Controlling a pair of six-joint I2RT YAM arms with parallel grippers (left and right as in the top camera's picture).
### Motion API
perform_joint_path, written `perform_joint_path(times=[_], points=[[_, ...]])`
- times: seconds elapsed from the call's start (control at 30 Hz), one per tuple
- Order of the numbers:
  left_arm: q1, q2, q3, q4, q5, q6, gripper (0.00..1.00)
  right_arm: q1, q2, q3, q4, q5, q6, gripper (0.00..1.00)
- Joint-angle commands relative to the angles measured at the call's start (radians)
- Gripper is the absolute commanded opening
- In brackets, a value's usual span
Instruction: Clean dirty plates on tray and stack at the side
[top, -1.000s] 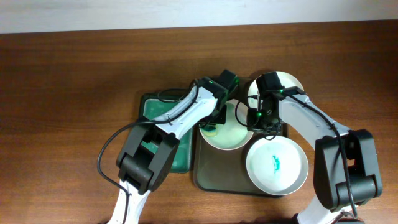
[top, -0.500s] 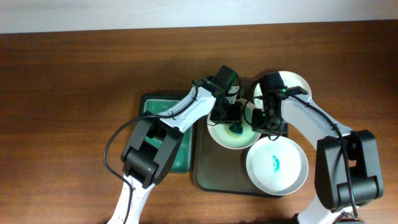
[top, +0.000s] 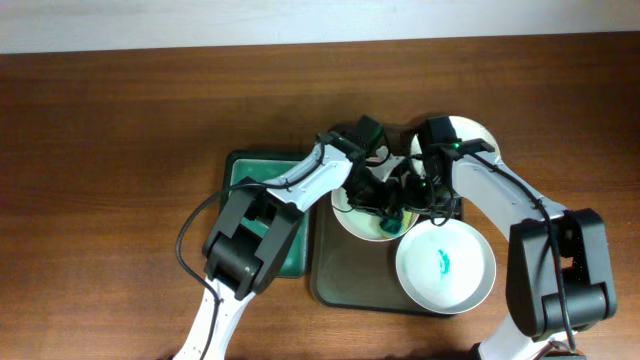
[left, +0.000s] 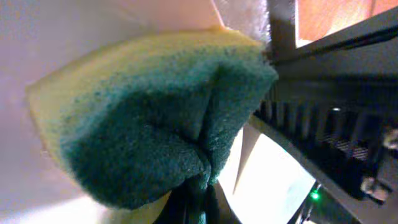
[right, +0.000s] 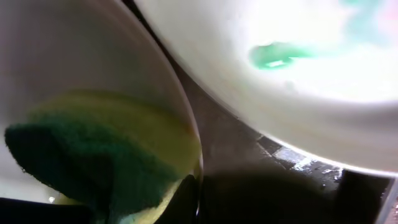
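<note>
I will first sweep my left gripper across the plate and lift it off, to get the sponge (left: 149, 124) over the green tray beside the dark tray.
A white plate (top: 352, 218) lies on the dark tray (top: 340, 285). My left gripper (top: 388, 207) is shut on a green and yellow sponge (left: 149, 124) and presses it on this plate's right side. My right gripper (top: 424, 196) is shut on the same plate's right rim (right: 171, 87). The sponge also shows in the right wrist view (right: 81, 155). A second white plate (top: 445, 268) with a green smear (right: 273, 55) sits at the tray's front right. A third white plate (top: 472, 130) lies on the tray's back right corner, jutting past its edge, partly hidden by my right arm.
A green tray (top: 240, 172) lies on the wooden table just left of the dark tray, under my left arm. The two arms meet close together over the middle plate.
My left gripper has swept the sponge from the plate's left side across to its right side. The right gripper has stayed on the rim.
</note>
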Motion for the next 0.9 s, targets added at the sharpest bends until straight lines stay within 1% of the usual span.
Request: perform_joint_path(times=[0.0,0.03,0.07,0.17,0.23,0.3,0.33,0.37,0.4,0.43,0.47,0.5,0.53,0.57,0.6,0.63,0.67,0.77,0.8,0.87], points=[[0.035,0.005,-0.003,-0.065,-0.288,-0.094,0.0,0.014,-0.016,0.006,0.01,-0.039,-0.013,0.04],[0.06,-0.008,-0.003,-0.09,-0.383,-0.148,0.0,0.014,-0.016,0.006,0.01,-0.039,-0.013,0.04],[0.077,-0.023,-0.003,-0.102,-0.426,-0.162,0.0,0.014,-0.016,0.006,0.01,-0.039,-0.013,0.04],[0.1,-0.085,-0.003,-0.115,-0.451,-0.17,0.0,0.014,-0.016,0.006,0.01,-0.039,-0.013,0.04],[0.102,-0.136,-0.003,-0.131,-0.488,-0.195,0.0,0.014,-0.016,0.006,0.011,-0.038,-0.013,0.04],[0.102,-0.182,-0.003,-0.154,-0.487,-0.195,0.0,0.014,-0.016,0.006,0.014,-0.038,-0.014,0.04],[0.102,-0.205,-0.003,-0.165,-0.486,-0.195,0.0,0.014,-0.016,0.006,0.022,-0.039,-0.031,0.09],[0.102,-0.227,-0.003,-0.172,-0.486,-0.195,0.0,0.014,-0.016,0.006,0.038,-0.038,-0.053,0.25],[0.102,-0.26,-0.003,-0.176,-0.487,-0.195,0.0,0.014,-0.016,0.006,0.058,-0.039,-0.087,0.35],[0.111,-0.319,-0.003,-0.184,-0.488,-0.194,0.0,0.014,-0.016,0.006,0.075,-0.039,-0.101,0.39],[0.121,-0.35,-0.003,-0.191,-0.496,-0.194,0.0,0.014,-0.014,0.006,0.083,-0.039,-0.101,0.4],[0.155,-0.42,-0.003,-0.216,-0.549,-0.194,0.0,0.014,-0.002,0.006,0.094,-0.039,-0.101,0.39],[0.194,-0.468,-0.003,-0.249,-0.611,-0.189,0.0,0.014,0.018,0.006,0.105,-0.039,-0.1,0.34],[0.214,-0.483,-0.003,-0.265,-0.634,-0.187,0.0,0.014,0.032,0.006,0.111,-0.042,-0.1,0.25],[0.242,-0.491,-0.004,-0.293,-0.672,-0.187,0.0,0.014,0.047,0.006,0.117,-0.047,-0.1,0.13],[0.256,-0.491,-0.004,-0.309,-0.69,-0.187,0.0,0.014,0.053,0.006,0.119,-0.052,-0.1,0.06],[0.276,-0.484,-0.015,-0.33,-0.734,-0.186,0.0,0.014,0.056,0.006,0.124,-0.054,-0.1,0.04],[0.301,-0.476,-0.101,-0.307,-0.778,-0.183,0.0,0.014,0.019,0.019,0.103,-0.053,-0.1,0.04],[0.305,-0.474,-0.153,-0.283,-0.774,-0.184,0.0,0.014,-0.023,0.026,0.087,-0.049,-0.1,0.04],[0.305,-0.474,-0.27,-0.221,-0.774,-0.184,0.0,0.022,-0.116,0.026,0.051,0.02,-0.117,0.04]])
